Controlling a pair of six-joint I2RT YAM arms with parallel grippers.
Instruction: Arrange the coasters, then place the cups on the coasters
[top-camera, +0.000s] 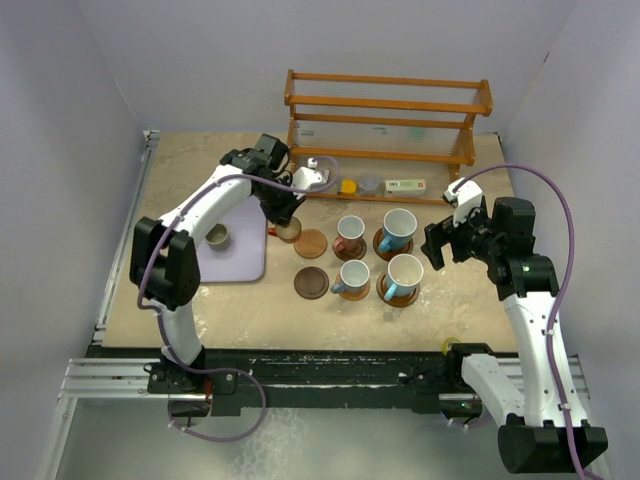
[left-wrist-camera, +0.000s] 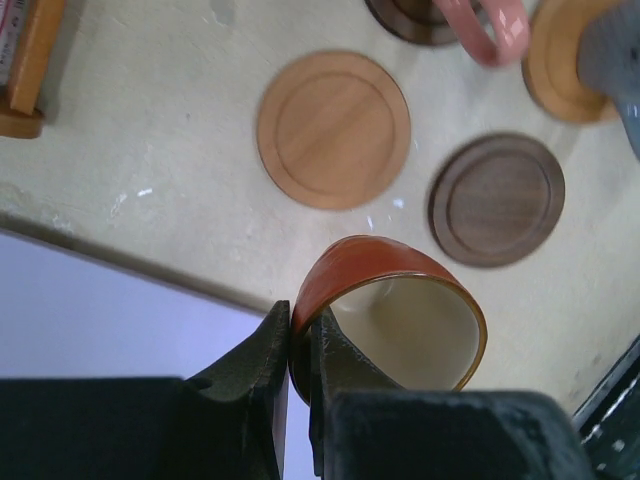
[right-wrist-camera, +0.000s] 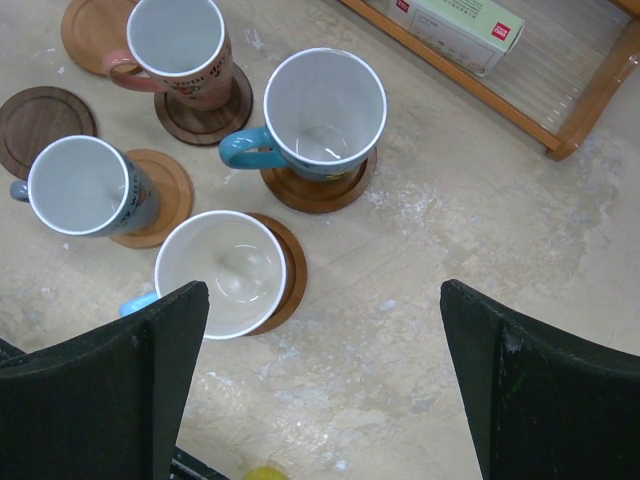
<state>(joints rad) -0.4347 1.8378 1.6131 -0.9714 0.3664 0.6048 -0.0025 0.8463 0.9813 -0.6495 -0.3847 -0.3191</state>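
The small orange cup will go down onto the light coaster (top-camera: 311, 243) (left-wrist-camera: 334, 130) next, once I move my left gripper away from the lavender tray and lower the cup there.
My left gripper (left-wrist-camera: 300, 335) is shut on the rim of a small orange cup (left-wrist-camera: 395, 300), one finger inside it and one outside. It holds the cup over the right edge of the lavender tray (top-camera: 245, 262). Two empty coasters lie just beyond: a light one (left-wrist-camera: 333, 128) and a dark one (left-wrist-camera: 496, 198). Two light blue cups (right-wrist-camera: 322, 110) (right-wrist-camera: 222, 272), a medium blue cup (right-wrist-camera: 80, 187) and a reddish cup (right-wrist-camera: 178, 45) each stand on a coaster. An olive-grey cup (top-camera: 217, 237) sits on the tray. My right gripper (right-wrist-camera: 320, 300) hangs open to the right of the cups, holding nothing.
A wooden rack (top-camera: 385, 120) stands at the back, with a small box (top-camera: 404, 186) and other small items on its bottom shelf. Grey walls close in the table on the left, right and back.
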